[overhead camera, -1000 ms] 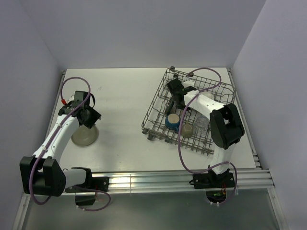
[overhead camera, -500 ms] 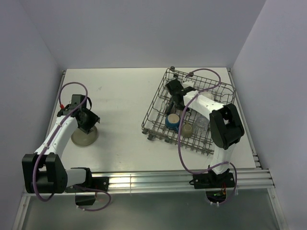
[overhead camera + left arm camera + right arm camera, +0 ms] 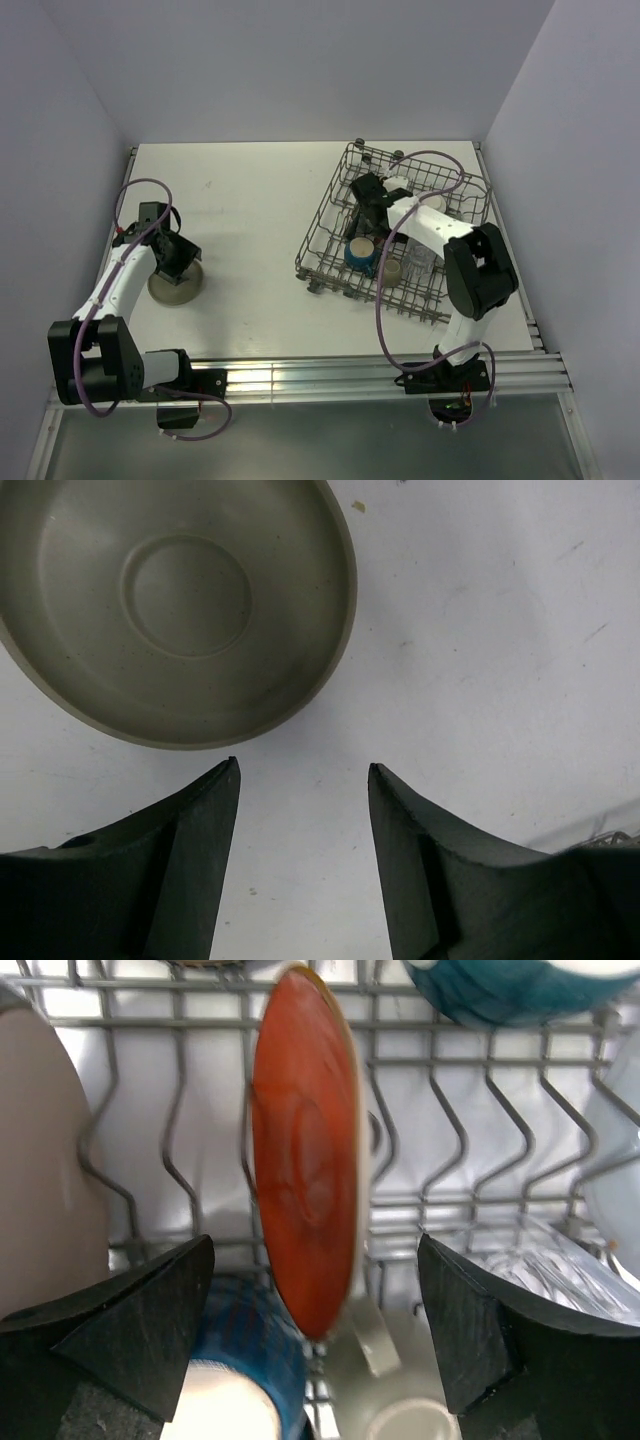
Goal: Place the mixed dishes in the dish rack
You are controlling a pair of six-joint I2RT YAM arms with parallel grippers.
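My left gripper moves down and toward the top of the wrist view onto the dish's rack-side rim [image 3: 200, 269] [image 3: 351, 592] next, as its open fingers straddle only bare table.
A grey-beige dish [image 3: 176, 289] [image 3: 180, 600] lies flat on the white table at the left. My left gripper [image 3: 177, 262] [image 3: 303, 765] hovers over its far rim, open, with only bare table between the fingers. At the right stands the dish rack [image 3: 326, 200] [image 3: 450, 1140]. My right gripper [image 3: 364, 206] [image 3: 315, 1250] reaches into it, open wide. A red-orange plate [image 3: 305, 1160] stands on edge between the prongs, in the gap between the fingers, touching neither. A teal bowl [image 3: 510, 990] and a clear glass cup [image 3: 420, 258] [image 3: 560, 1270] also sit in the rack.
A blue mug [image 3: 359, 252] [image 3: 250, 1360] and a pale cup [image 3: 390, 268] [image 3: 400, 1400] lie in the rack's near part. A beige dish [image 3: 40, 1160] stands left of the red-orange plate. Walls enclose the table on three sides. Purple cables loop over both arms.
My right gripper has opened wide and let go of the red-orange plate in the rack. My left gripper has shifted left and nearer over the grey-beige dish, jaws a little wider.
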